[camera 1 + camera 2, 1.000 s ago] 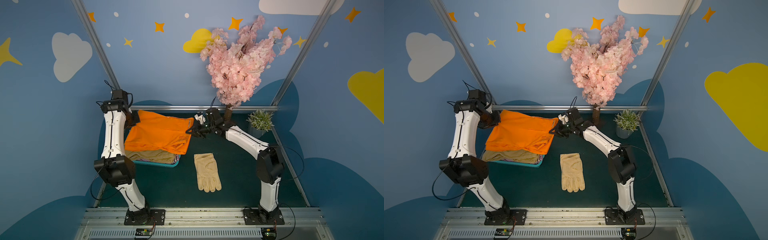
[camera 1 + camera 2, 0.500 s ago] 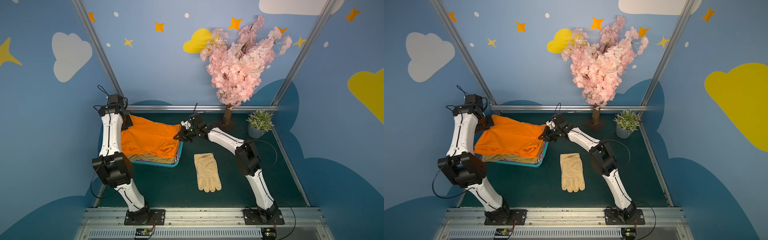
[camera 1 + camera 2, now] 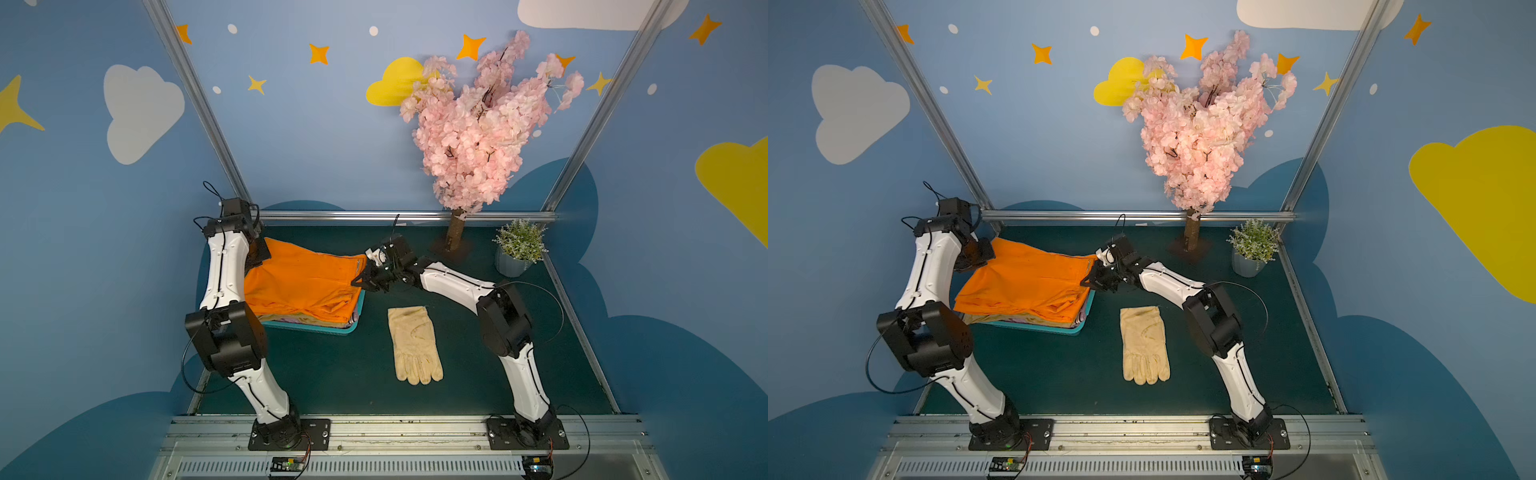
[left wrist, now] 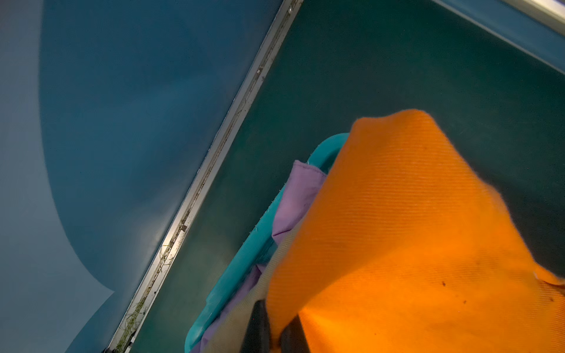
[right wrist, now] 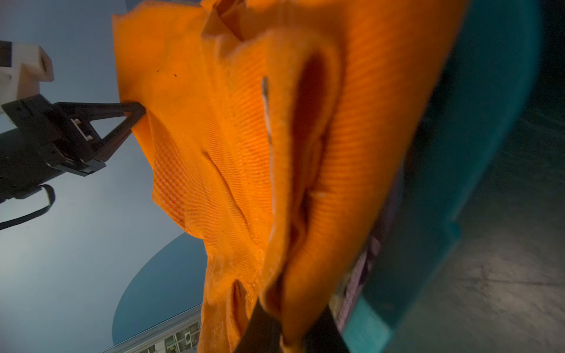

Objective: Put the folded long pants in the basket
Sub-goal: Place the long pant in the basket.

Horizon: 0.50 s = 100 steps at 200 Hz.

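Note:
I will next move my right gripper slightly down toward the basket's rim nearest the gloves and let go of the fold, because the orange pants [image 3: 303, 282] already cover the stack.
The bright orange folded long pants [image 3: 303, 282] [image 3: 1025, 282] lie on top of a stack in the teal basket [image 3: 328, 330] [image 3: 1038, 327]. Tan pants [image 3: 291, 320] and lilac pants [image 4: 299, 192] show beneath them. My left gripper [image 3: 259, 258] [image 4: 276, 330] is shut on the orange pants' far left corner. At their right edge, my right gripper [image 3: 358, 282] [image 5: 290, 333] is shut on a fold of orange cloth [image 5: 229, 152]. The right wrist view also shows the left gripper [image 5: 134, 116] pinching the cloth and the basket wall [image 5: 458, 152].
A cream work glove [image 3: 413, 345] [image 3: 1144, 345] lies on the green mat right of the basket. An artificial pink blossom tree [image 3: 457, 237] and a small potted plant [image 3: 517, 253] stand at the back right. A metal frame rail [image 4: 214, 159] runs close by the basket's left side.
Both arms have carried the orange pants leftward and downward. The pants, held up and spread a second ago, now rest on the stack in the basket.

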Available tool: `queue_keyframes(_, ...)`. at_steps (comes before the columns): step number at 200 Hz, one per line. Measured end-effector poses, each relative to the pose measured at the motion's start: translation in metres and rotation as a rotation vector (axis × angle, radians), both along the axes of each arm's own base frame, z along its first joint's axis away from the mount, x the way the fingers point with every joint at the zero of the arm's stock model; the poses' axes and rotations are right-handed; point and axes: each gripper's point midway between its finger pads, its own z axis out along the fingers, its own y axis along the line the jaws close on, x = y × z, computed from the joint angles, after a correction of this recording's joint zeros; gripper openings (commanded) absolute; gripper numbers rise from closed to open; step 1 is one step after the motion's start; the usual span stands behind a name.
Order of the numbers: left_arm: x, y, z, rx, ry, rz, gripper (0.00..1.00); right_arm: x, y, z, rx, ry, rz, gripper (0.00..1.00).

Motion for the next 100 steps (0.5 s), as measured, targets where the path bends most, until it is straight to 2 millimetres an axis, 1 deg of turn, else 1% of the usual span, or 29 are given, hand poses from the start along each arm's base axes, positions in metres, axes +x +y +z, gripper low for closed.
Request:
queue_keyframes(8,-0.001,0.001,-0.006,-0.002,0.002,0.003,0.07,0.000,0.000,0.001,0.006,0.000,0.003,0.00)
queue_keyframes(27,-0.001,0.003,-0.018,-0.010,0.005,0.012,0.06,0.001,0.000,-0.002,0.013,-0.006,0.007,0.00)
queue_keyframes(68,0.003,0.007,-0.025,-0.015,0.008,0.023,0.05,-0.002,0.000,-0.011,0.019,-0.014,0.011,0.00)
queue_keyframes(82,0.007,0.008,-0.033,-0.030,0.022,0.029,0.04,-0.003,0.000,-0.015,0.024,-0.020,0.013,0.05)
queue_keyframes(91,0.009,0.008,-0.040,-0.044,0.034,0.030,0.05,-0.003,0.000,-0.016,0.027,-0.023,0.013,0.12)
queue_keyframes(100,0.011,0.007,-0.048,-0.058,0.049,0.030,0.09,-0.003,0.000,-0.017,0.030,-0.027,0.015,0.20)
